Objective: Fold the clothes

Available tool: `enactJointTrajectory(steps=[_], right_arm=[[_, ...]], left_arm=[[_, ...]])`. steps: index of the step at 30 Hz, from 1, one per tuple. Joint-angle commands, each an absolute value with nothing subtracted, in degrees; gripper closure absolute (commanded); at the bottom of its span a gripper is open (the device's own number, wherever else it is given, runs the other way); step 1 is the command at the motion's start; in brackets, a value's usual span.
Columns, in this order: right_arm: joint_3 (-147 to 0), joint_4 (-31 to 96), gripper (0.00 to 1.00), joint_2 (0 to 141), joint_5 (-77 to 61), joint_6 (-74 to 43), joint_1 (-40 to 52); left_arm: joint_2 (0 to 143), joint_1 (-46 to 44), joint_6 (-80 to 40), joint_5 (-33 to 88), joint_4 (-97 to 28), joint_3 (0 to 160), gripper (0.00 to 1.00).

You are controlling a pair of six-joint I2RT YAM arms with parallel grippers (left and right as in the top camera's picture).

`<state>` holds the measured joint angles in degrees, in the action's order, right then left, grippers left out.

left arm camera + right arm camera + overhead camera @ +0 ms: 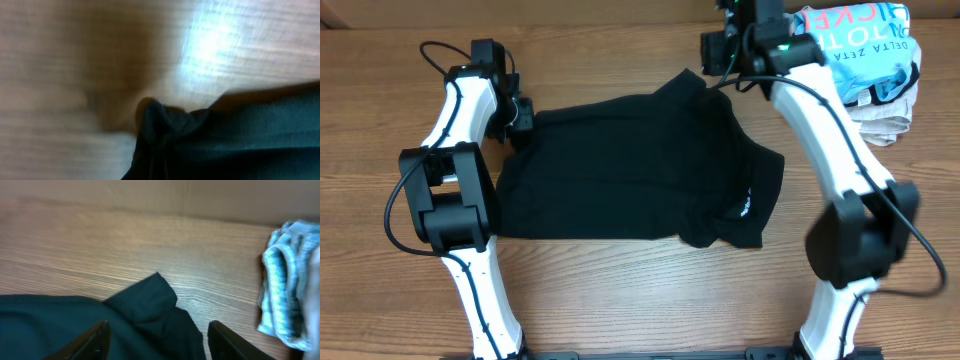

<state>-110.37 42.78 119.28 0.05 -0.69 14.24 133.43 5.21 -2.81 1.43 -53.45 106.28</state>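
The shirt is spread, so I should next lift its corner in my left gripper, bring it back and down onto the shirt's end (513, 170) beside this arm, and then let it go.
The clothes, one black T-shirt (630, 170), lie spread across the middle of the wooden table, with a small white tag (744, 206) near the right edge. My left gripper (520, 116) is at the shirt's upper left corner. In the blurred left wrist view a bunched fold of the black fabric (162, 127) runs down into the jaws, which are hidden; the gripper is shut on it. My right gripper (157, 341) is open over the shirt's upper right sleeve (150, 300), the fabric well below its fingers. In the overhead view the right gripper (712, 62) is at the far edge.
A light blue shirt with dark blue lettering (865, 45) lies at the back right, on beige and grey garments (885, 120). Its folded edge (287, 280) shows to the right of my right gripper. Both arm bases stand at the table's front edge.
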Motion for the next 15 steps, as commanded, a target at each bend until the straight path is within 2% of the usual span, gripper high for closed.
enactJointTrajectory(steps=[1,9,15], right_arm=[[-111.3,41.1,0.30,124.4,0.6,0.5,14.3],[-111.3,36.2,0.24,134.6,-3.3,7.2,14.8],[-111.3,31.8,0.21,138.5,-3.1,8.0,15.3]], left_arm=[[134.5,5.2,-6.0,0.9,-56.0,106.5,0.96],[134.5,5.2,-6.0,1.1,-57.3,106.5,0.96],[134.5,5.2,-6.0,1.0,-57.2,106.5,0.96]])
